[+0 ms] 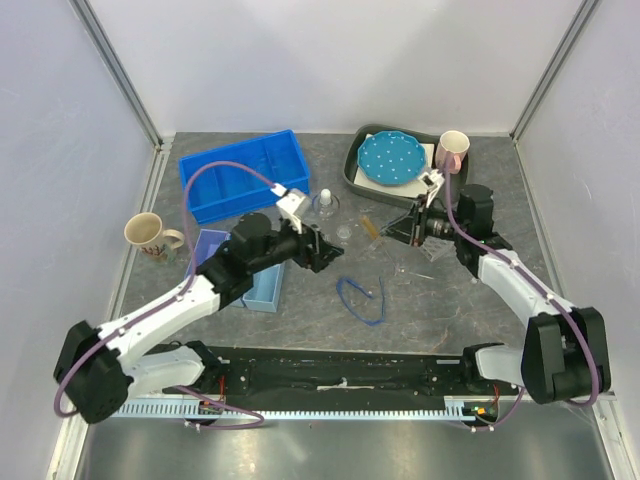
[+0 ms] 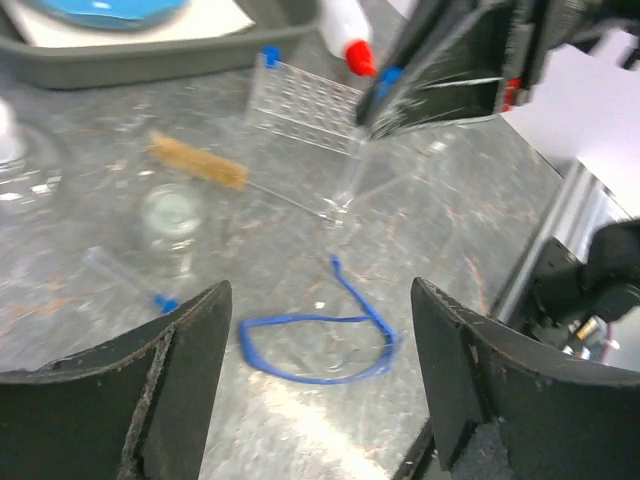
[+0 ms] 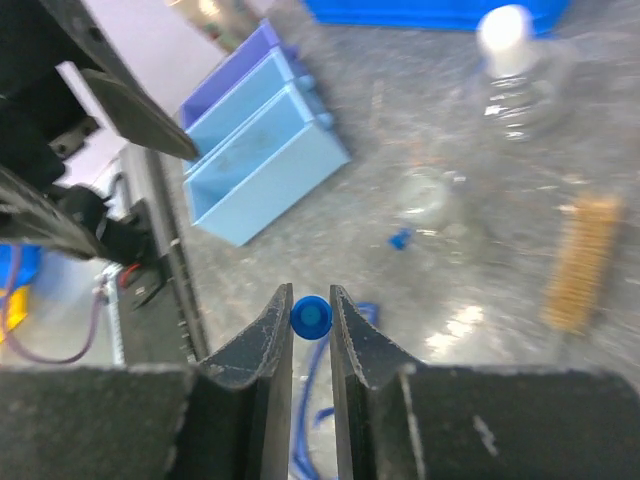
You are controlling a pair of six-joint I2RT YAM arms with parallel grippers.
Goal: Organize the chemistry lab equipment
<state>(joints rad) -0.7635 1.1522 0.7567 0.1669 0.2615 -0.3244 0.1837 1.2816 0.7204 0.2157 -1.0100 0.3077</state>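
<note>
I will move my right gripper outward and down to release the tube in the clear rack's tray-side end, since that lies below and outward of the gripper.
My right gripper [image 3: 311, 300] is shut on a blue-capped tube [image 3: 311, 317] and holds it upright above the table; the tube also shows in the left wrist view [image 2: 362, 150]. My left gripper [image 2: 320, 325] is open and empty, high above the blue cord loop [image 2: 320, 345]. In the top view both grippers, left [image 1: 322, 246] and right [image 1: 394, 231], hover mid-table with the cord loop [image 1: 360, 297] in front of them. A clear tube rack [image 2: 305, 100], a red-capped squeeze bottle [image 2: 345, 30], an amber tube brush [image 2: 198, 160], a small beaker [image 2: 172, 215] and a second lying tube [image 2: 125, 280] are beyond the cord. The white-capped dropper bottle [image 1: 326, 203] stands behind.
A blue bin [image 1: 245, 172] sits at the back left. Light blue trays [image 1: 265, 282] lie under the left arm. A beige mug [image 1: 148, 235] stands at the left. A grey tray [image 1: 356, 170] holds the polka-dot plate [image 1: 392, 158], with a pink mug [image 1: 452, 152] beside it.
</note>
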